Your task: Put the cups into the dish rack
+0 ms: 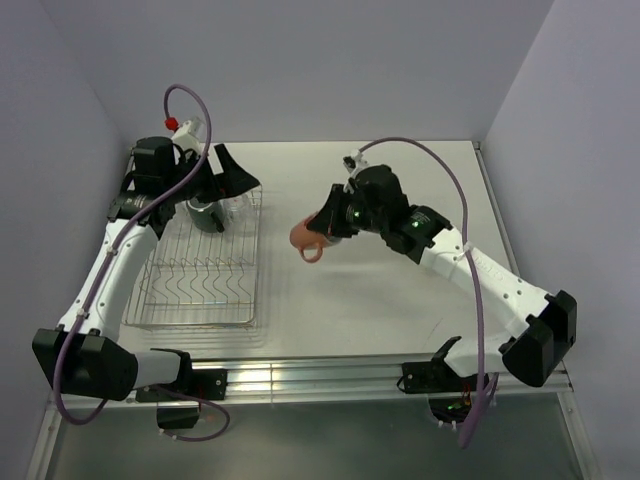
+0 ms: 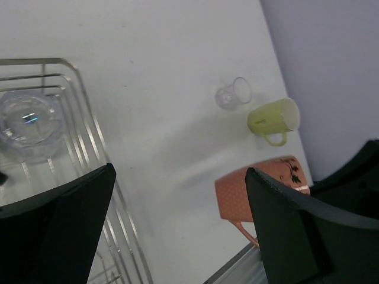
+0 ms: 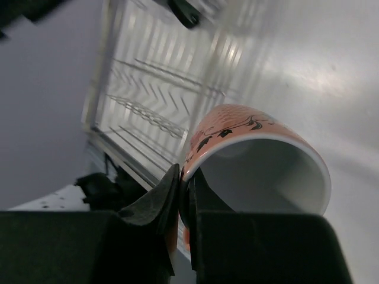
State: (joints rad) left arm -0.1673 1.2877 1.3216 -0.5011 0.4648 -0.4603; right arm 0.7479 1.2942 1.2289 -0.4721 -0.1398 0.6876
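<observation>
The left gripper tilts up, eases toward that end and closes next, as the orange mug's base end (image 1: 296,236) (image 2: 219,199) lies to the gripper's right in the top view.
My right gripper (image 1: 332,224) is shut on the rim of the orange mug (image 1: 307,238) and holds it tilted above the table, right of the dish rack (image 1: 200,275). In the right wrist view its fingers (image 3: 169,195) pinch the mug's wall (image 3: 249,127), one inside and one outside, with the white inside showing. My left gripper (image 1: 226,183) is open and empty over the rack's far end. A black mug (image 1: 205,215) and a clear glass (image 1: 236,208) stand in the rack there. The left wrist view shows a clear tumbler (image 2: 234,93) and the yellow-green cup (image 2: 273,120) standing upright on the table, plus the orange mug (image 2: 246,198).
The rack's near rows of prongs (image 3: 160,89) hold nothing. Walls close in the table on the left, back and right. A metal rail (image 1: 320,375) runs along the near edge between the arm bases.
</observation>
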